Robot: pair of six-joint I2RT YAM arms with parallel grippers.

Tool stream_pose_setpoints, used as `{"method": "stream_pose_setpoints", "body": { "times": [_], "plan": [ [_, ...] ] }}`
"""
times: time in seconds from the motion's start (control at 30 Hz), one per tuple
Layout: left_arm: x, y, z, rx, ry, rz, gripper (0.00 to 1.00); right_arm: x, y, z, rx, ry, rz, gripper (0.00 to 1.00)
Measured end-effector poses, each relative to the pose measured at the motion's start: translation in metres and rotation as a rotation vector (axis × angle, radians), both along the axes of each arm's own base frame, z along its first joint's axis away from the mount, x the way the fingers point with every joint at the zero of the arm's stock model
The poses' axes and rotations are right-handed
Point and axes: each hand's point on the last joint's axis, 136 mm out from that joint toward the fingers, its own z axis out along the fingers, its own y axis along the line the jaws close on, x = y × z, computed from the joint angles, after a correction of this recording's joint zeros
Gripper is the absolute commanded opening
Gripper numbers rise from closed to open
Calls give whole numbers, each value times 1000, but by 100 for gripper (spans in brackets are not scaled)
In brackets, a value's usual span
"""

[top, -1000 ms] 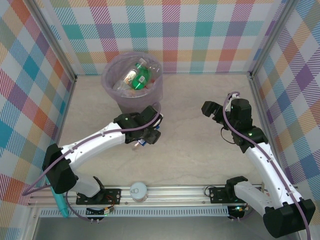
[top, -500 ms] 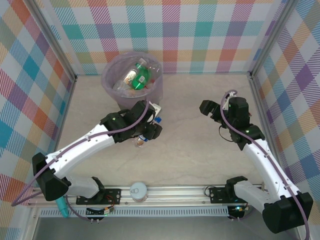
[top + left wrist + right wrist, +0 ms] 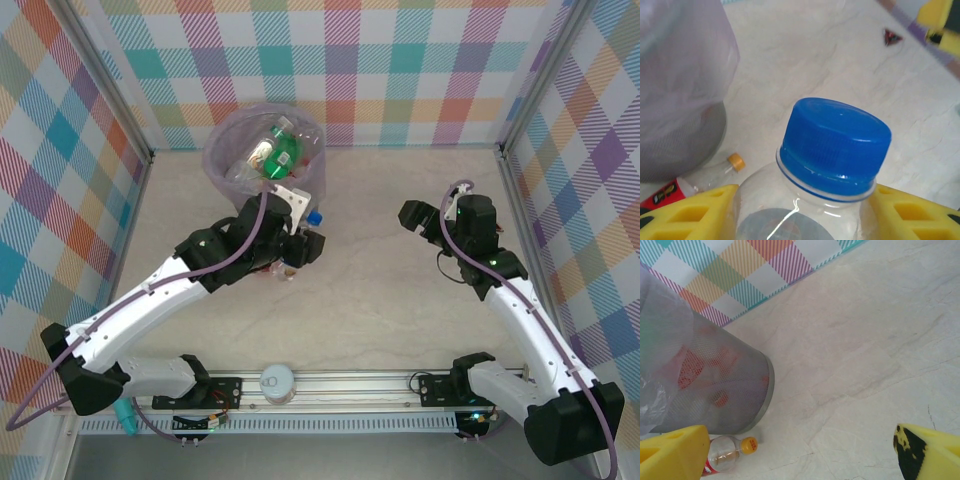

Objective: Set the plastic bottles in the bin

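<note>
The bottle goes up past the bin's rim in my left gripper next, then outward over the bin's opening (image 3: 262,148) for release, since that opening lies outward.
My left gripper (image 3: 305,233) is shut on a clear plastic bottle with a blue cap (image 3: 314,217), held off the table just beside the bin (image 3: 232,180). In the left wrist view the yellow fingers (image 3: 700,210) press the bottle's shoulders below the blue cap (image 3: 835,145). The lilac-lined bin holds a green bottle (image 3: 283,158) and other clear ones. Another clear bottle with a red label and yellow cap (image 3: 730,452) lies on the table by the bin's base (image 3: 705,380). My right gripper (image 3: 415,215) hangs open over bare table, nothing between its fingers (image 3: 670,455).
A white round canister with a grey lid (image 3: 277,382) stands on the rail at the near edge. Checked walls close in the table on three sides. The lying bottle (image 3: 736,161) rests close under my left arm.
My left arm has carried the blue-capped bottle almost straight up, beside the bin. The right arm has barely moved.
</note>
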Motion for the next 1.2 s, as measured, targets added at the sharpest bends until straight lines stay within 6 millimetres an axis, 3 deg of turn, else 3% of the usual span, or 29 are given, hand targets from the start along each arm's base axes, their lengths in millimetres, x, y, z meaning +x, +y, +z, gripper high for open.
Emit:
{"method": "stream_pose_setpoints", "body": {
  "times": [0.17, 0.27, 0.43, 0.53, 0.67, 0.77, 0.9, 1.03, 1.2],
  "plan": [
    [8, -1, 44, -77, -105, 21, 25, -1, 0, 2, 7, -5, 1, 94],
    [20, 12, 89, -106, -212, 79, 23, -5, -1, 8, 11, -19, 1, 95],
    [58, 50, 177, -170, -404, 233, 20, -18, -4, 24, 25, -62, -3, 94],
    [87, 64, 205, -189, -467, 302, 19, -25, -6, 30, 30, -75, -5, 94],
    [131, 65, 203, -153, -472, 345, 19, -31, -8, 33, 36, -79, -6, 94],
    [165, 65, 180, -97, -421, 357, 13, -34, -5, 35, 57, -79, 9, 94],
    [205, 86, 147, -2, -348, 407, 13, -37, 0, 32, 85, -63, 28, 94],
    [233, 100, 123, 66, -301, 434, 15, -36, 1, 26, 82, -47, 28, 94],
    [256, 107, 108, 99, -273, 431, 18, -29, 4, 14, 75, -5, 33, 94]
  ]
}}
